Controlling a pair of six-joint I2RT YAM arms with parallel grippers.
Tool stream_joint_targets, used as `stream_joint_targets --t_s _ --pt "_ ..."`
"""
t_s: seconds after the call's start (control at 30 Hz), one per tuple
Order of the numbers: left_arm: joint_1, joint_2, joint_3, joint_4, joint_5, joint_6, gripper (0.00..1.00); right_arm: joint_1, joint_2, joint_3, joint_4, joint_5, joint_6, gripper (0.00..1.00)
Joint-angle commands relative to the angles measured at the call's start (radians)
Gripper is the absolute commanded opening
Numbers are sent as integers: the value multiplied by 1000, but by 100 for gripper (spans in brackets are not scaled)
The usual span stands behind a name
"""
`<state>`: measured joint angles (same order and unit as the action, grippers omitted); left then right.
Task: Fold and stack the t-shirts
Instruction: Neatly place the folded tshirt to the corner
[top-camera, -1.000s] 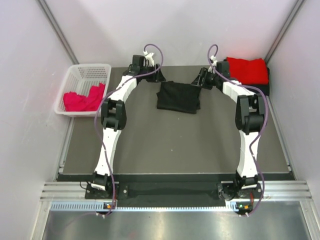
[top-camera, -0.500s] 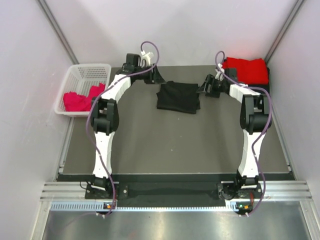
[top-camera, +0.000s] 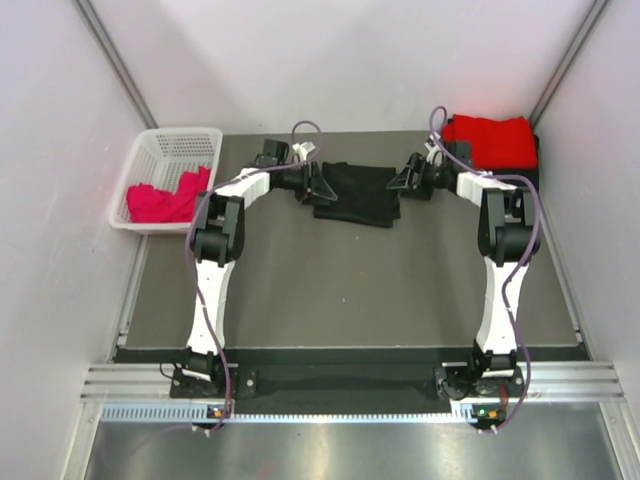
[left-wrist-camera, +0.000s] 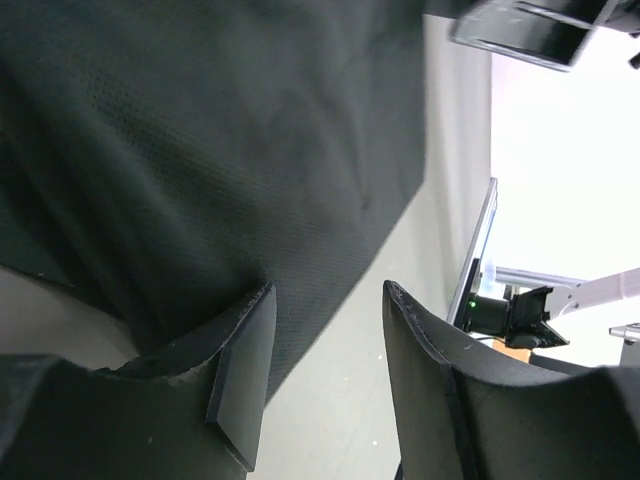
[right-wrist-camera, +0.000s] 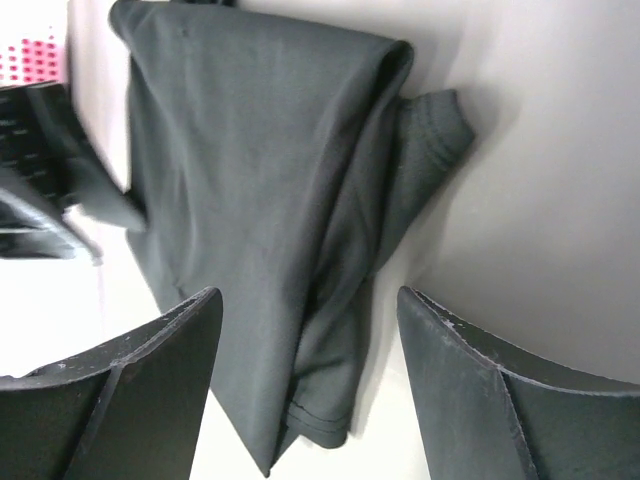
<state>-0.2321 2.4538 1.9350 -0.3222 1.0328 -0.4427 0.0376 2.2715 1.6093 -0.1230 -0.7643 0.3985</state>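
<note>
The folded edge of the black t-shirt runs between the open fingers of my right gripper, so I should move that gripper down and to the left in the top view and close it.
A folded black t-shirt (top-camera: 357, 194) lies on the dark table at the back middle. It fills the left wrist view (left-wrist-camera: 200, 150) and shows in the right wrist view (right-wrist-camera: 260, 200). My left gripper (top-camera: 320, 186) is open at the shirt's left edge, one finger (left-wrist-camera: 240, 370) touching the cloth edge. My right gripper (top-camera: 398, 183) is open at the shirt's right edge, its jaws wide on either side of the folded hem (right-wrist-camera: 330, 420). A folded red t-shirt (top-camera: 492, 140) lies at the back right corner, apparently on a dark one. A pink-red shirt (top-camera: 165, 198) lies in the basket.
The white lattice basket (top-camera: 175, 145) stands on the table at its back left corner. Grey walls close in the left, right and back. The table's front half (top-camera: 350, 290) is bare dark mat.
Both grippers have come down and inward to the black shirt's left and right edges. The shirt has not moved.
</note>
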Motion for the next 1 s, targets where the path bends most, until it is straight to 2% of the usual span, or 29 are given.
stream_joint_targets --t_s 0.0,0.5,0.6,0.73,0.77,0.87,0.97 --pt "-13 19 13 14 27 7 52 21 77 -19 -75 -6 -7 72" --pt "-44 68 22 -6 3 22 51 96 143 34 -95 -9 60 68" --pt "-53 68 19 0 3 15 51 108 149 46 -96 -4 63 60" --pt "-56 54 13 -1 -7 16 50 111 128 44 -116 36 51 29" --pt "-56 48 12 -5 -10 21 50 108 120 46 -122 40 30 13" --pt "-52 16 13 -18 -25 36 51 94 82 83 -178 74 -39 4" --pt "-46 -27 30 -54 -69 81 52 70 40 161 -266 141 -154 1"
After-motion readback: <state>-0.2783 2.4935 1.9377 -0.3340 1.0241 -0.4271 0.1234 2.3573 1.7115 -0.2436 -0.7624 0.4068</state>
